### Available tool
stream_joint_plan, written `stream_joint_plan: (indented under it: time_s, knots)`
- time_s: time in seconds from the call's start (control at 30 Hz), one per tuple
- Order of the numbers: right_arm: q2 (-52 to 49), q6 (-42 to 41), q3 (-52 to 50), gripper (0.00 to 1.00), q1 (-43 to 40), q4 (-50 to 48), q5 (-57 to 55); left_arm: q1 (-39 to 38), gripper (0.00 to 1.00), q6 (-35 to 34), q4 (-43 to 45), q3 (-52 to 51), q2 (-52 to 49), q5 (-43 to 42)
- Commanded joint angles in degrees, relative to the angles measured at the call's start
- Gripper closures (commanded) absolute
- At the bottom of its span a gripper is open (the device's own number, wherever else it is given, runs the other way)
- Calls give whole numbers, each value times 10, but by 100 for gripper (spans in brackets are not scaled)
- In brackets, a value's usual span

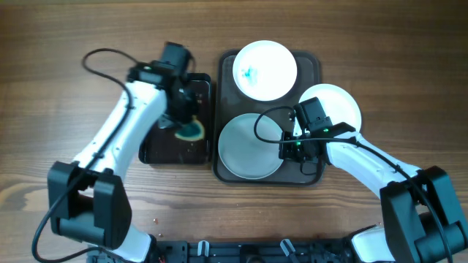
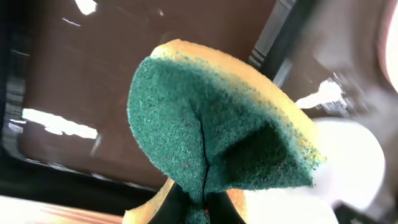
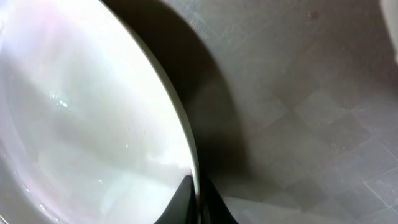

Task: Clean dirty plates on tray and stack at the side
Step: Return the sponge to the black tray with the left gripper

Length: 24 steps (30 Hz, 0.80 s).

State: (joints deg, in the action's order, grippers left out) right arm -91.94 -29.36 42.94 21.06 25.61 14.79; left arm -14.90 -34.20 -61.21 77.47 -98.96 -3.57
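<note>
The small black tray (image 1: 157, 150) is open below, so my left gripper will lower the sponge onto the near part of that tray, away from the brown tray, and open.
The dark brown tray (image 1: 311, 175) holds a pale plate (image 1: 248, 147) at its front and a white plate (image 1: 265, 70) with blue-green smears at its back. A third white plate (image 1: 338, 102) lies at the tray's right edge, partly under my right arm. My right gripper (image 1: 292, 148) is shut on the front plate's right rim (image 3: 186, 149), a finger on each side. My left gripper (image 1: 184, 126) is shut on a folded green and yellow sponge (image 2: 217, 130) above the small black tray (image 1: 157, 150).
The small glossy black tray lies left of the brown tray, almost touching it. Bare wooden table (image 1: 58, 109) surrounds both trays. A black cable (image 1: 99, 55) loops from my left arm at the back left.
</note>
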Motion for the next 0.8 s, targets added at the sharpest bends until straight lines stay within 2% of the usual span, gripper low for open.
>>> stream_joint_plan:
  time_s: [0.0, 0.1, 0.2, 0.23, 0.3, 0.33, 0.37, 0.47, 0.53, 0.6, 0.77]
  knots:
    - [-11, 23, -8, 96, -2, -3, -8, 54, 96, 26, 22, -45, -1, 63]
    - [-10, 25, 6, 96, -2, 17, -12, 70, 96, 38, 64, -89, -2, 60]
    - [-10, 38, 39, 96, -2, 61, -15, 72, 88, 38, 81, -115, -2, 59]
    - [-10, 42, 49, 96, -2, 76, -16, 72, 82, 39, 80, -115, -2, 56]
    - [-10, 64, 81, 96, -2, 115, -27, 72, 48, 46, 79, -114, 3, 49]
    - [-10, 73, 98, 96, -2, 136, -37, 73, 39, 52, 79, -111, 7, 49]
    - [-10, 80, 115, 96, -1, 156, -49, 73, 32, 55, 78, -107, 14, 48]
    - [-10, 99, 163, 96, 6, 201, -58, 73, 20, 55, 72, -94, 37, 45]
    - [-10, 109, 207, 96, 14, 234, -49, 73, 7, 55, 60, -76, 71, 42]
    - [-11, 112, 239, 96, 18, 255, -16, 73, 0, 55, 48, -64, 102, 36]
    - [-11, 86, 311, 96, 25, 284, 50, 75, 0, 55, 33, -52, 193, 34]
